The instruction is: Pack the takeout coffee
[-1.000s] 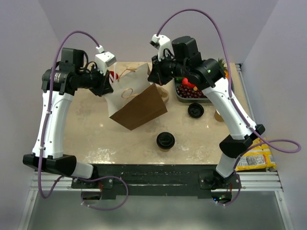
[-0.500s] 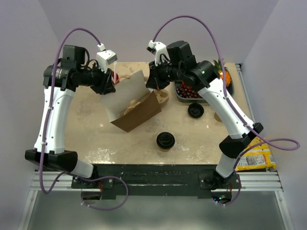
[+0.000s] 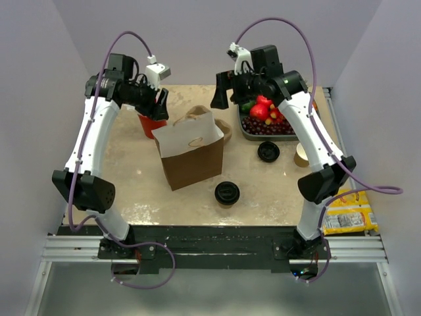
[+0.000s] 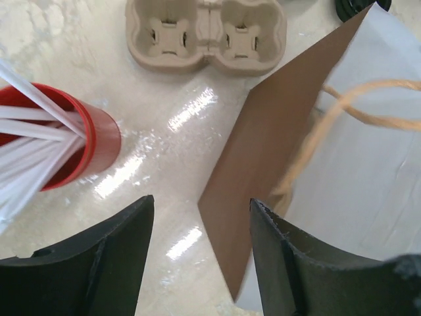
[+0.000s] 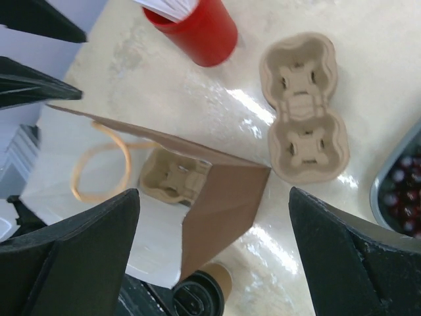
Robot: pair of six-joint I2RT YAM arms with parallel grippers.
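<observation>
My left gripper will next turn and move back and sideways onto the bag's rim [image 3: 172,125] [image 4: 279,197] beside the bag's handle, because that rim is to its right in the top view.
The takeout coffee [image 3: 226,193], a tan paper cup under a black lid, stands on the table in front of the brown paper bag [image 3: 191,155]; the right wrist view shows it as the coffee [image 5: 204,293] beside the bag's corner. The bag stands upright with its mouth open, and a pulp cup carrier [image 5: 174,178] lies inside it. My left gripper [image 3: 160,105] hovers open above the bag's back left edge, nothing between its fingers [image 4: 99,263]. Above the bag's back right, my right gripper [image 3: 227,97] is wide open and empty.
A red cup of white straws [image 3: 151,123] stands left of the bag. A second pulp carrier [image 5: 302,105] lies behind it. At the right are a fruit tray [image 3: 263,124], a loose black lid [image 3: 268,152] and a lidless paper cup [image 3: 301,155].
Both grippers have opened and let go of the bag, moving down and back. The bag, tilted in the air before, now stands upright on the table.
</observation>
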